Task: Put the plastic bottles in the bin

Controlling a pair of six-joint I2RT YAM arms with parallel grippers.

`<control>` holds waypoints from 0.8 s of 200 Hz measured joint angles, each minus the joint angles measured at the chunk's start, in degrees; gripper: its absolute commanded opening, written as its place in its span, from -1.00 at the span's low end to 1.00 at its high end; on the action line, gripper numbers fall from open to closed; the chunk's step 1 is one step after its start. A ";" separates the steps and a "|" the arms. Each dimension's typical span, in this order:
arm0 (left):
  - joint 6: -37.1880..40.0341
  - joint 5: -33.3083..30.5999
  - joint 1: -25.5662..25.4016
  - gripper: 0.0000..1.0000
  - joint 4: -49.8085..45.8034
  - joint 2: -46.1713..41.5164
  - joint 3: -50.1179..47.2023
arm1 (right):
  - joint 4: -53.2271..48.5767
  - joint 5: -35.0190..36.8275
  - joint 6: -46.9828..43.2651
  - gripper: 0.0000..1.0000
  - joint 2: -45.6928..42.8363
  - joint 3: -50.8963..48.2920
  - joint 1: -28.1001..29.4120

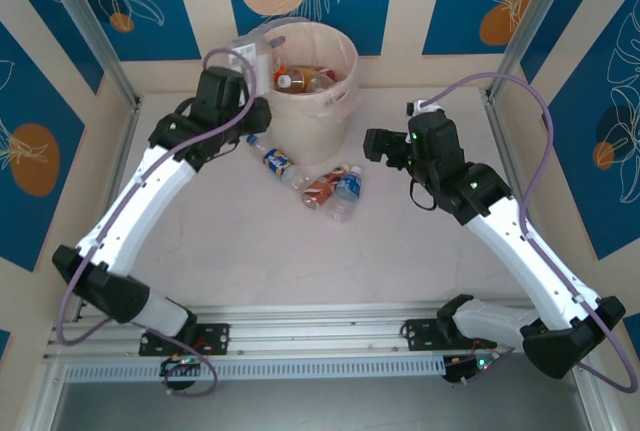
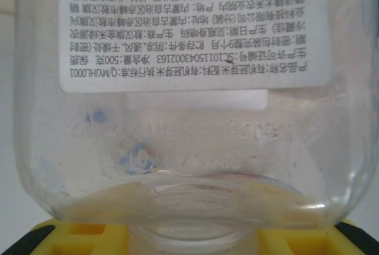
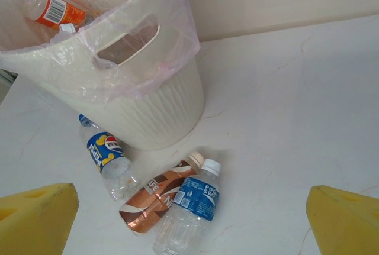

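My left gripper will next carry the clear bottle (image 1: pixel 252 46) outward from the bin's rim and over the bin's opening (image 1: pixel 312 63) to release it, because the bottle still hangs over the bin's rim.
My left gripper (image 1: pixel 240 63) is raised at the left rim of the pale bin (image 1: pixel 335 101) and is shut on a clear bottle (image 1: pixel 252 46). In the left wrist view this bottle (image 2: pixel 189 148), with its white printed label, sits close between the yellow pads (image 2: pixel 53 234). Orange-labelled bottles (image 1: pixel 303 78) lie inside the bin (image 3: pixel 148 113). On the table by the bin's base lie a Pepsi bottle (image 3: pixel 106 154), a copper-labelled bottle (image 3: pixel 157 199) and a blue-labelled bottle (image 3: pixel 192 205). My right gripper (image 1: pixel 376 143) hangs open to the right of them, with yellow fingertips (image 3: pixel 35 216) wide apart.
A clear liner bag (image 3: pixel 172 36) drapes over the bin's rim and handle cut-out. Metal frame posts (image 1: pixel 90 31) and cream walls enclose the table (image 1: pixel 400 251). The arm bases stand along a rail (image 1: pixel 320 336) at the near edge.
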 measured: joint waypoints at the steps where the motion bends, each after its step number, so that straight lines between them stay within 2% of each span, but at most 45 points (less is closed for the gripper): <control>1: 0.09 0.15 0.00 -0.73 -0.09 0.20 0.33 | 0.00 0.00 0.02 0.99 -0.04 0.00 0.00; 73: 10.43 9.51 0.76 -0.69 -10.19 22.88 32.76 | -0.63 0.83 0.83 0.99 -3.39 -0.98 0.07; 119: 13.16 12.55 3.23 -0.61 -11.82 30.88 39.58 | -1.77 1.38 0.81 0.98 -3.43 -1.01 0.35; 160: 13.86 14.25 5.97 -0.57 -11.61 32.89 40.24 | -2.64 1.57 0.81 0.98 -3.98 -1.01 0.35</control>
